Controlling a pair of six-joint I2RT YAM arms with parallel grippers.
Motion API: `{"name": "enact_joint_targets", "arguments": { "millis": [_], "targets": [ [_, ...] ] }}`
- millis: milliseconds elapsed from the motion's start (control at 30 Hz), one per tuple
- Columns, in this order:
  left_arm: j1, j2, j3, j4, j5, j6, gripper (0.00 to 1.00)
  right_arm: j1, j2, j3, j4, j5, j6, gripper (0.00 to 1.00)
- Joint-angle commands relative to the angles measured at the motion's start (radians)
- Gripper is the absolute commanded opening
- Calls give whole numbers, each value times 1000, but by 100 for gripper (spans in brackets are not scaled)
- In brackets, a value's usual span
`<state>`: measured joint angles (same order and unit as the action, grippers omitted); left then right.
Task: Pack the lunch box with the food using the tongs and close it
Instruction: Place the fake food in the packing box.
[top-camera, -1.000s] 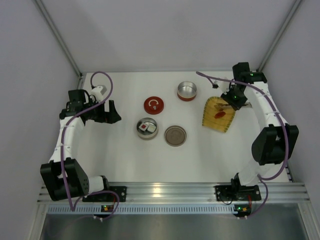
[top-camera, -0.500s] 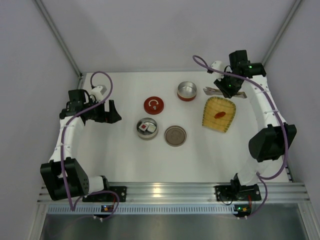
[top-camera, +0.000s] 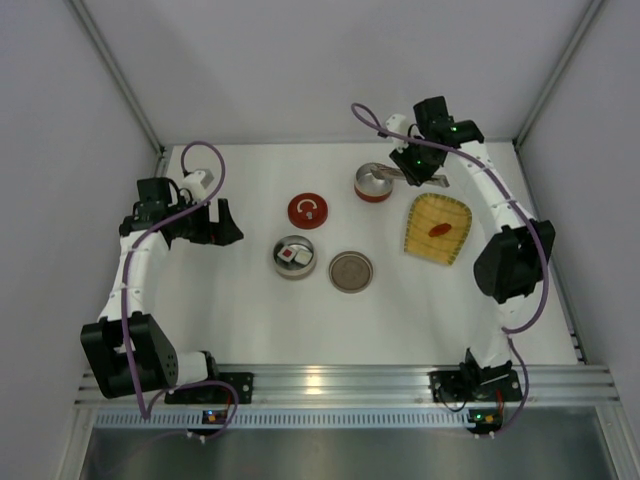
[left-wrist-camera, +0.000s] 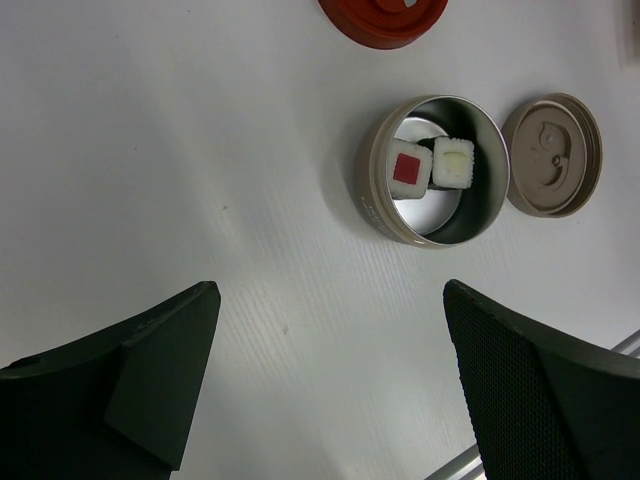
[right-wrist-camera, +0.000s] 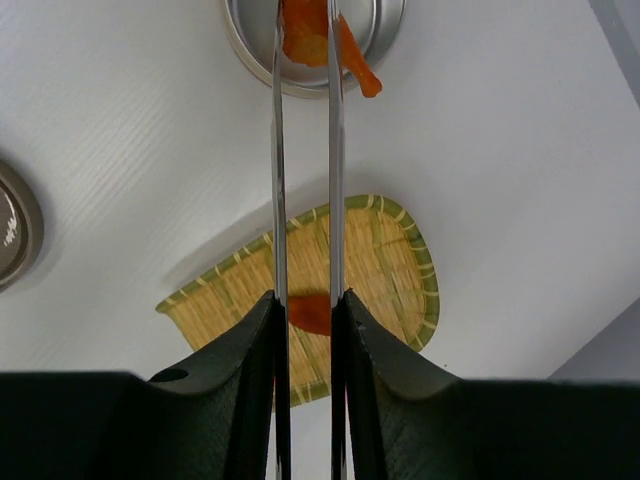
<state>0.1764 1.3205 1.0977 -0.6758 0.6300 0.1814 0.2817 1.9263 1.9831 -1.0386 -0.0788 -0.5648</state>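
Note:
The orange piece's thin end hangs past the tin's rim, so my right gripper will bring the tong (right-wrist-camera: 277, 150) tips down into the red-based tin (top-camera: 373, 183) next.
My right gripper (right-wrist-camera: 307, 297) is shut on the silver tongs (right-wrist-camera: 277, 150), whose two arms run forward between its fingers. The tong tips pinch an orange piece of food (right-wrist-camera: 322, 38) over the open red-based tin (top-camera: 373, 183) at the back. A reddish piece (top-camera: 438, 228) lies on the yellow woven mat (top-camera: 425, 250). Another tin (left-wrist-camera: 385, 205) holds two white sushi pieces, one red-centred (left-wrist-camera: 407, 168), one pale green (left-wrist-camera: 452, 162). My left gripper (left-wrist-camera: 330, 300) hangs open and holds nothing, above bare table to the left of that tin.
A beige lid (top-camera: 351, 271) lies right of the sushi tin (top-camera: 279, 268). A red lid (top-camera: 308, 210) with a white handle sits between the two tins. Grey walls close in the table on three sides.
My right arm swung left from over the mat to above the red-based tin, carrying the tongs and the orange piece. The left arm stayed put.

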Motion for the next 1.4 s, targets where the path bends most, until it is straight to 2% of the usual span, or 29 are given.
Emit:
{"name": "enact_joint_targets", "arguments": {
  "millis": [0,567,733,833,867,967,1167,1367],
  "targets": [
    [6,5,16,31,22,-10,98,46,7,59,121,14,39,0],
    [6,14,7,42,22,-7,98,80,105,75,219,70,56,0],
    [5,14,-4,47,20,-5,98,79,122,72,242,76,52,3],
    [5,13,-9,51,14,1,98,80,134,75,245,76,49,13],
    [6,13,-12,51,13,3,98,80,137,77,245,76,46,27],
    [6,16,-10,51,11,3,98,79,138,74,241,76,40,45],
    [6,16,-9,53,16,0,98,79,106,74,221,76,34,53],
    [6,-9,1,38,14,1,98,74,-25,2,177,70,20,49]
  ]
}}
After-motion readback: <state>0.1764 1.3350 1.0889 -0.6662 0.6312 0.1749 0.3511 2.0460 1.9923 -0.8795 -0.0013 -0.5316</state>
